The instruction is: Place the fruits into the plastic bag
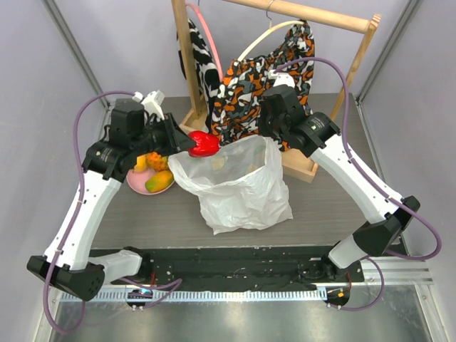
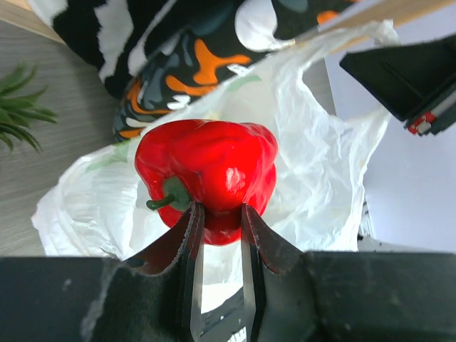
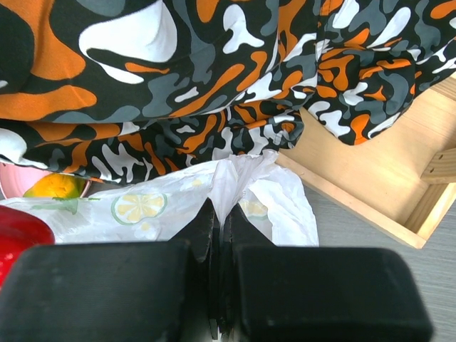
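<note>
The bag's opening (image 1: 236, 162) is below the red fruit (image 1: 204, 144), to its right in the top view, so my left gripper will next move across and down to let go of the fruit.
My left gripper (image 1: 188, 145) (image 2: 219, 214) is shut on the shiny red fruit (image 1: 204, 144) (image 2: 206, 167), pinching its lower end and holding it in the air over the left rim of the plastic bag (image 1: 239, 189) (image 2: 313, 178). The bag stands open on the table. My right gripper (image 1: 273, 140) (image 3: 219, 217) is shut on a pinch of the bag's far right rim (image 3: 239, 178) and holds it up. Other fruits lie on the pink plate (image 1: 137, 186): a yellow-green mango (image 1: 159, 181) and orange-yellow pieces (image 1: 144, 162). The red fruit (image 3: 18, 239) also shows at the right wrist view's left edge.
A wooden rack with a tray-like base (image 1: 303, 169) (image 3: 377, 178) stands behind the bag. The orange-black-white patterned cloth (image 1: 267, 64) (image 3: 214, 71) hangs from it, close to both grippers. A green plant-like tuft (image 2: 21, 107) lies left of the bag.
</note>
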`<state>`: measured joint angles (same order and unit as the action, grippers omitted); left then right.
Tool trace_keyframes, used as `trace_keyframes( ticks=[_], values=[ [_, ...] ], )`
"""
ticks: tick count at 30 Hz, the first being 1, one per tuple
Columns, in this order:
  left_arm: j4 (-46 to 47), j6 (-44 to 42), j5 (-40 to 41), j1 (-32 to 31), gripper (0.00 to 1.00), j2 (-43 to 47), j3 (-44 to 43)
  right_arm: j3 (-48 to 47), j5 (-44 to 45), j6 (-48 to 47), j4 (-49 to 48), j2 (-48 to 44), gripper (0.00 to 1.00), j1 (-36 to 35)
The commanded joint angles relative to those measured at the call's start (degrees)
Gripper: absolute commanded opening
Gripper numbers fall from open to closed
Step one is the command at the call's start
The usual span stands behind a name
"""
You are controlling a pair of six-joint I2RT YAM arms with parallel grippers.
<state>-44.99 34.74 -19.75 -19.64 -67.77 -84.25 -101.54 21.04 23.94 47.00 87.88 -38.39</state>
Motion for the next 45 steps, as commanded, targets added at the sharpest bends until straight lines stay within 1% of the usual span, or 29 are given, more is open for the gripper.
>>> trace_keyframes(
  ticks=[1,6,10,11,19,22,24,26,28,29,32,36,39,45],
  values=[
    [0.34,-1.78,-3.36,-1.54,0.2,-0.43,0.31,0.46,-0.12,0.58,-2.09,-2.97,0.01,0.33],
    [0.7,-2.48,-4.68,-4.88,0.21,-3.68,1.45,1.25,-0.03,0.84,-2.09,-3.15,0.01,0.25],
    [0.35,-4.85,-7.41,-7.43,0.21,-7.11,1.81,1.69,-0.03,0.93,-2.09,-3.41,0.01,0.33],
    [-0.18,-6.08,-7.32,-9.52,0.21,-8.59,1.46,1.69,0.06,0.84,-2.09,-3.5,0.01,0.25],
    [-0.45,-10.56,-6.53,-16.22,0.2,-18.62,-0.65,1.52,-0.3,0.84,-2.7,-3.32,0.01,0.33],
    [-1.15,-12.41,-8.28,-18.33,0.2,-22.56,-3.37,1.87,-0.56,0.84,-3.23,-3.32,0.01,0.33],
    [-0.8,-14.7,-11.26,-19.12,0.2,-24.25,-3.99,2.48,-1.17,0.84,-3.93,-3.15,0.01,0.34],
    [-2.46,-17.85,-12.42,-19.65,0.2,-26.71,-5.04,2.48,-2.14,0.84,-4.29,-2.89,0.01,0.25],
    [-3.87,-19.01,-11.98,-20.61,0.19,-28.2,-5.32,2.31,-2.75,0.67,-4.2,-2.8,0.01,0.33],
    [-3.79,-18.84,-12.15,-20.88,0.19,-28.47,-4.01,2.48,-2.76,0.58,-4.29,-2.88,0.01,0.25],
    [-2.3,-18.57,-11.63,-21.84,0.18,-29.17,-1.55,3.1,-2.41,0.4,-4.29,-3.32,0.01,0.25],
    [-0.36,-18.48,-8.21,-24.83,0.2,-29.97,0.83,3.36,-2.76,0.4,-4.29,-3.15,0.01,0.25],
    [1.57,-17.87,-7.94,-25.71,0.2,-31.46,2.77,3.71,-2.23,0.66,-4.29,-3.5,0.01,0.25],
    [1.49,-18.83,-6.97,-27.12,0.21,-35.06,2.86,5.64,-0.56,0.84,-4.2,-5.52,0.01,0.25]
  ],
)
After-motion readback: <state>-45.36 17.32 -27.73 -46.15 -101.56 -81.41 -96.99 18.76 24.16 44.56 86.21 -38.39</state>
